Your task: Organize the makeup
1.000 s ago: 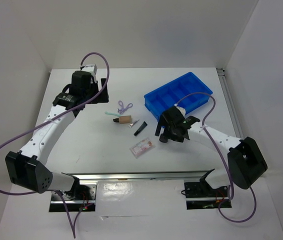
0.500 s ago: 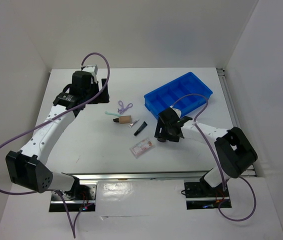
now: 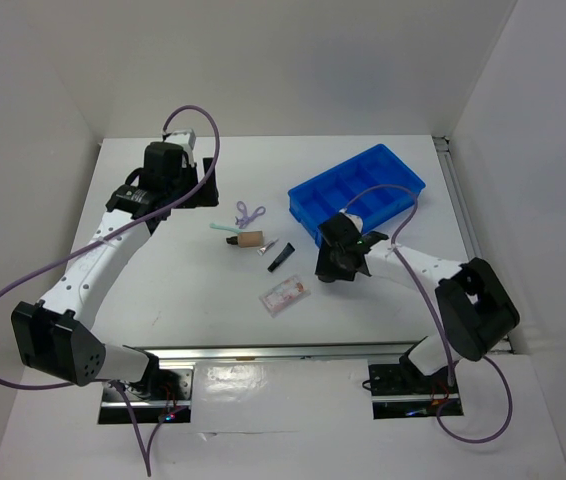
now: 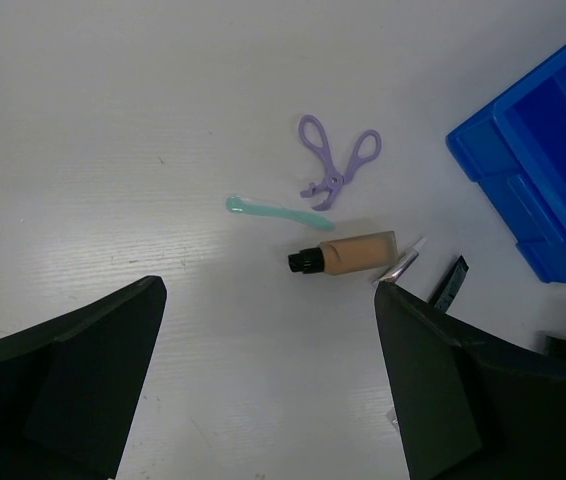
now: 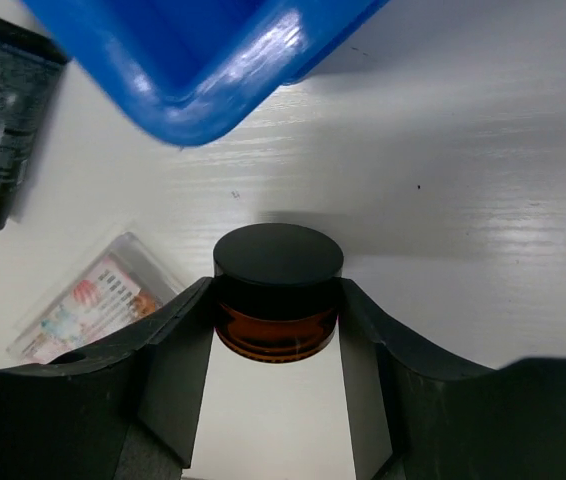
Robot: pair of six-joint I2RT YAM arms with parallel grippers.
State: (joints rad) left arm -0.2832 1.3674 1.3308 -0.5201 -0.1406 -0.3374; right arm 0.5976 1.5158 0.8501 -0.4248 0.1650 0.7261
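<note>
My right gripper is short of the bin's empty far section (image 3: 387, 170), which is beyond it, toward the right in the top view. It should lift outward to release the pot in that section.
My right gripper (image 5: 276, 300) has both fingers pressed against the sides of the round black pot (image 5: 278, 265), which stands on the table just below the blue bin's corner. In the top view the right gripper (image 3: 341, 262) hides the pot. The clear pinkish packet (image 5: 88, 300) and the slim black tube (image 5: 8, 115) lie to its left. My left gripper (image 4: 271, 300) hangs open and empty above the table, near the back left (image 3: 195, 185). Below it lie the tan cylinder (image 4: 358, 253), the mint-green stick (image 4: 278, 213) and the purple looped piece (image 4: 335, 160).
The blue bin (image 3: 358, 190) with several compartments sits at the back right, its near corner (image 5: 213, 60) close above the pot. A small silver piece (image 4: 400, 265) lies against the tan cylinder. White walls enclose the table on three sides.
The right gripper's fingers have closed in from wide open onto the round black pot. The right arm's elbow has swung. The left arm has not moved.
</note>
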